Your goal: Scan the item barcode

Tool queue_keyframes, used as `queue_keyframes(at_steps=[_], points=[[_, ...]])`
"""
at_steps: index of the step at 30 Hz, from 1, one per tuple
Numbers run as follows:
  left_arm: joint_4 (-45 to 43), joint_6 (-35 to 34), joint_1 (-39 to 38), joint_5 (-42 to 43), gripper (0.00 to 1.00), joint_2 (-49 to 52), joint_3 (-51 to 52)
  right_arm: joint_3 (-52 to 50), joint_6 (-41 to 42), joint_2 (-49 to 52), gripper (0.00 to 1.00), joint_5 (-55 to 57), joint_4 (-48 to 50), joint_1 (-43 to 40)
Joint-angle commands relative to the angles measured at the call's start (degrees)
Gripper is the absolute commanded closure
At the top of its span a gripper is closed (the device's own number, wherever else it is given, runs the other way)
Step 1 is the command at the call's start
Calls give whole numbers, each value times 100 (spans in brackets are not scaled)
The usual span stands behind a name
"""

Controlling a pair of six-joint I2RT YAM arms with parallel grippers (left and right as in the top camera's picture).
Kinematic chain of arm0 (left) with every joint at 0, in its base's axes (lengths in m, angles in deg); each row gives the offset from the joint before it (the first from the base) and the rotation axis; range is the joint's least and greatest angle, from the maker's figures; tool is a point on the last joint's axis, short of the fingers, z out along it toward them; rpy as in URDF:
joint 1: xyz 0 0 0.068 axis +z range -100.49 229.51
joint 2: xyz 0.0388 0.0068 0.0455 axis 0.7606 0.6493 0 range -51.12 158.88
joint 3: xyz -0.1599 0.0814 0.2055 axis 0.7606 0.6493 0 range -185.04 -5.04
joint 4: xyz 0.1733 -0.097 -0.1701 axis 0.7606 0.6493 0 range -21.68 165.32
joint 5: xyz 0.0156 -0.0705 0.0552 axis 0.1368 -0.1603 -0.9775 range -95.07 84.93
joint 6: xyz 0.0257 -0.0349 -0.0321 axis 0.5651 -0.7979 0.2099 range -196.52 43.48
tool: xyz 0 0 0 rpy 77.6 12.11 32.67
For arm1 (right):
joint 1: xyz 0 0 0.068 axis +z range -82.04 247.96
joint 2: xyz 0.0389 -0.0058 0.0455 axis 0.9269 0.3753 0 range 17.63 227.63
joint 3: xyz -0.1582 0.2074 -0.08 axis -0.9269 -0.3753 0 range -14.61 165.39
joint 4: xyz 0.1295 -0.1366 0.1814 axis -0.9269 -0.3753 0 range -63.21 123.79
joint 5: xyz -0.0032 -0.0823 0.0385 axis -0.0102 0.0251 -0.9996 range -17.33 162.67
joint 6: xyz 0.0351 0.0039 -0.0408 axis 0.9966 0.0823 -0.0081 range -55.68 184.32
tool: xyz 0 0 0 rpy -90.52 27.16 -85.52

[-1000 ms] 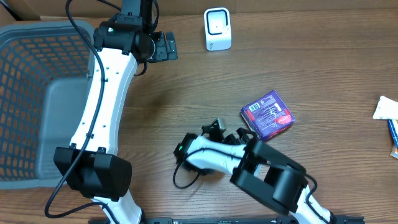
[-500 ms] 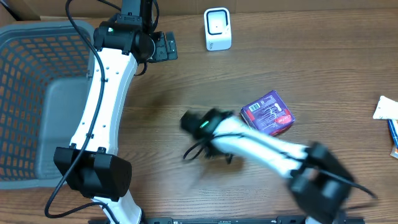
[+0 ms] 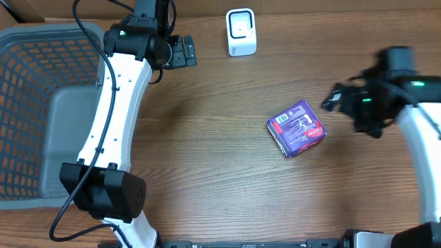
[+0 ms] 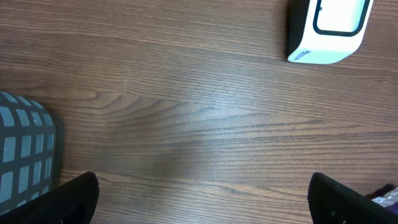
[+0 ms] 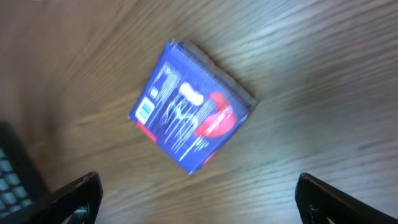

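Observation:
My right gripper lowers its tilting fingers onto the box's red-patch corner (image 3: pixel 322 130) (image 5: pixel 246 104) next, since the corner lies below and to its left in the overhead view.
The item is a purple box (image 3: pixel 296 127) with a red patch and a white barcode label, lying flat on the wooden table. In the right wrist view the box (image 5: pixel 193 106) lies ahead of my open right gripper (image 5: pixel 205 200), which holds nothing. From overhead, the right gripper (image 3: pixel 331 100) hovers just right of the box, apart from it. A white scanner (image 3: pixel 241 32) stands at the back centre. My left gripper (image 3: pixel 183 52) is open and holds nothing, left of the scanner (image 4: pixel 329 28), with bare wood between its fingertips (image 4: pixel 78 199).
A large grey mesh basket (image 3: pixel 41 103) fills the left side, its corner (image 4: pixel 25 152) showing in the left wrist view. White paper (image 3: pixel 428 118) and blue items (image 3: pixel 436 148) lie at the right edge.
The right arm has swung from the table's front middle over to the right side and now sits right of the purple box. The left arm and the box have not moved.

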Motion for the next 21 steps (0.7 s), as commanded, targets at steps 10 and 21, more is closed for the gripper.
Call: queue_keyframes(at_steps=[10,21], points=[[9,44,-13,-52,0,-192,-96,-2986,-1952,35,0,-2474,2153,-1491],[7,44,-13,-52,0,-192,-96,-3974,-1360,654,0,-2503,4387,-1462]])
